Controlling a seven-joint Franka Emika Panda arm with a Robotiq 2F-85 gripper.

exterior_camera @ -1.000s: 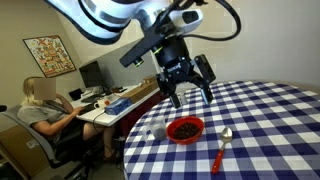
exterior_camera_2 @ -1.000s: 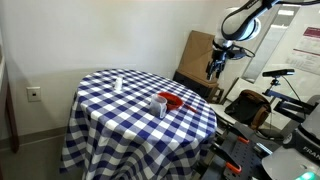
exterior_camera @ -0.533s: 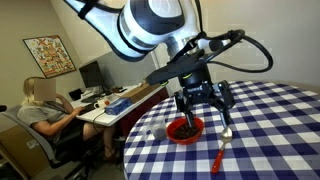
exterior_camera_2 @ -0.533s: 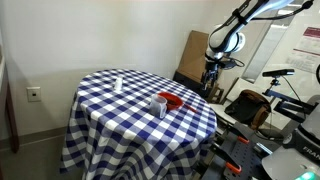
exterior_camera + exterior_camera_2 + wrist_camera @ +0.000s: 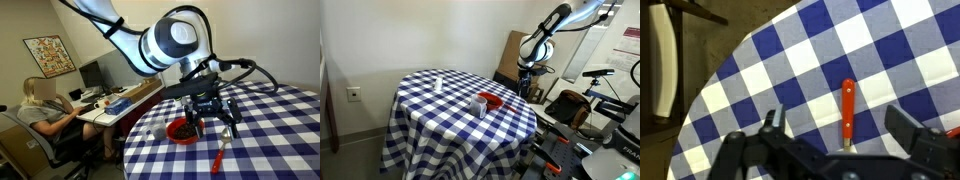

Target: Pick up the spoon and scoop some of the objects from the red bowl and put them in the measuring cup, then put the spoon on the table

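Observation:
The robot's open gripper needs to go down onto the spoon's red-orange handle (image 5: 218, 160) (image 5: 848, 112) and close there, since the handle is already in line with the gap between its fingers.
The spoon (image 5: 847, 108) lies on the blue-and-white checked table (image 5: 872, 40), its red-orange handle showing between my fingers and its scoop end hidden under the gripper. My gripper (image 5: 838, 121) is open and empty, low over the spoon with one finger on each side. In an exterior view the gripper (image 5: 212, 112) hangs just right of the red bowl (image 5: 182, 131), which holds dark pieces (image 5: 184, 129), above the spoon handle (image 5: 219, 157). The clear measuring cup (image 5: 479, 104) stands next to the red bowl (image 5: 493, 99).
A person (image 5: 40, 108) sits at a white desk with monitors (image 5: 95, 73) beyond the table edge. A small white object (image 5: 437, 84) stands on the far part of the table (image 5: 430, 115). A cardboard box (image 5: 515, 52) and a chair (image 5: 570, 106) stand behind the arm.
The arm has come down and moved from above the red bowl toward the spoon. The gripper now sits low over the spoon handle and stays open.

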